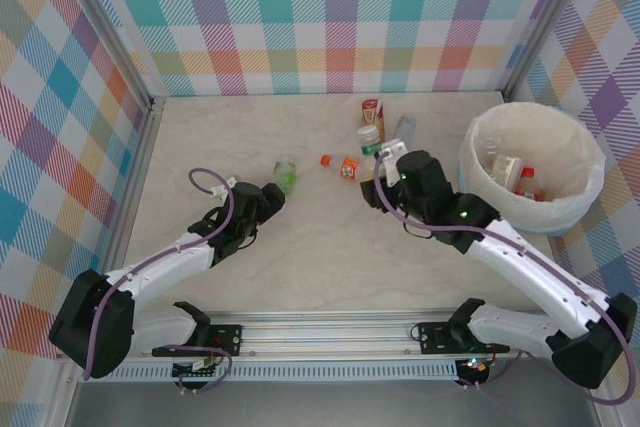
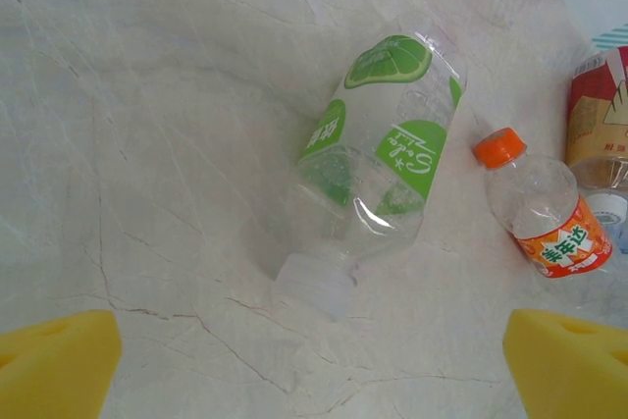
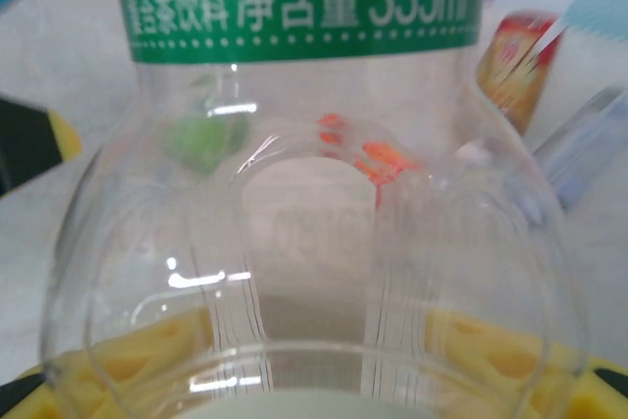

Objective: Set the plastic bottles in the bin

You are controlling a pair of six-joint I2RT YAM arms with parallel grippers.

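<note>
Next, my right gripper rises and swings the clear bottle with the dark green label across over the bin's opening (image 1: 532,159) to release it. The bin's rim stands well above the tabletop.
A clear plastic bottle with a lime-green label (image 1: 286,175) (image 2: 378,159) lies on its side on the table, white cap toward my left gripper (image 1: 272,193) (image 2: 314,365). That gripper is open, its yellow pads (image 2: 54,360) wide apart and short of the cap. My right gripper (image 1: 385,162) (image 3: 314,365) is shut on the base of another clear bottle with a dark green label (image 1: 368,141) (image 3: 304,7). An orange-capped bottle (image 1: 345,166) (image 2: 549,213) lies between the arms. The bin (image 1: 480,137), lined with a white bag, stands at the right with bottles inside (image 1: 515,175).
A tan-and-red labelled bottle (image 1: 372,112) (image 2: 599,120) and a pale clear one (image 1: 404,130) lie just behind the right gripper. Checked walls close off the table at the back and both sides. Bare marble table lies between the arms and at the far left.
</note>
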